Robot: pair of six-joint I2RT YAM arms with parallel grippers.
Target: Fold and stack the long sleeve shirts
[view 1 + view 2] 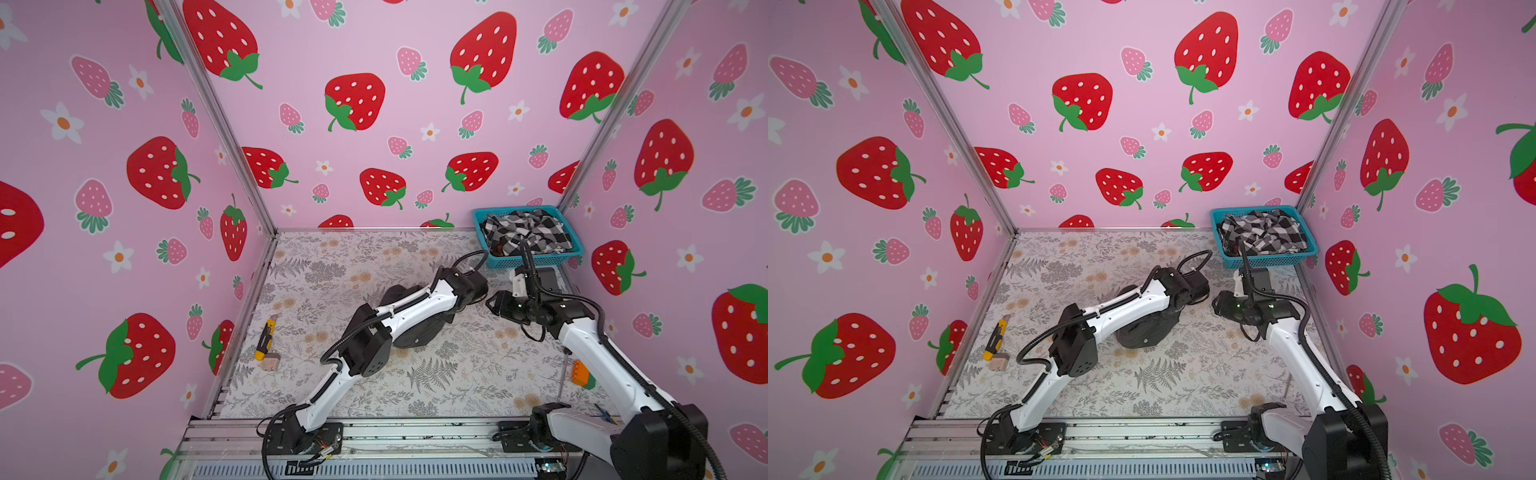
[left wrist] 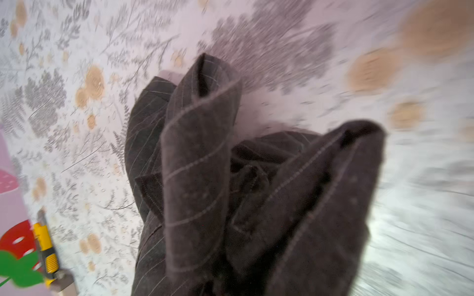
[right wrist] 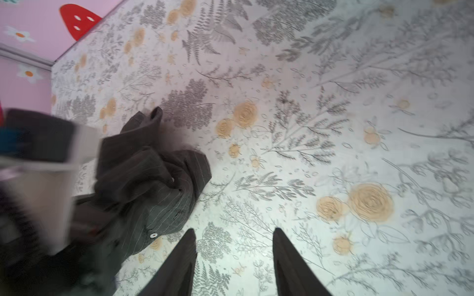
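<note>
The left gripper should next go up toward the utility knife's side, then move down over the middle of the table and let go of the shirt, because the cloth is bunched.
The dark pinstriped long sleeve shirt (image 1: 415,332) is bunched at the middle of the table, partly under my left arm in both top views. My left gripper (image 1: 478,293) is shut on it. In the left wrist view its folds (image 2: 200,159) hang right in front of the camera and hide the jaws. My right gripper (image 3: 233,246) is open just right of the shirt (image 3: 143,179), over bare table with nothing between its fingers. It faces the left gripper in a top view (image 1: 1219,305). The black-and-white checked shirt (image 1: 525,235) lies crumpled in the blue basket (image 1: 536,261).
The basket stands in the back right corner. A yellow utility knife (image 1: 264,338) and a small pinkish block (image 1: 270,363) lie near the left wall. An orange brick (image 1: 579,372) sits at the right edge. Pink walls close in three sides.
</note>
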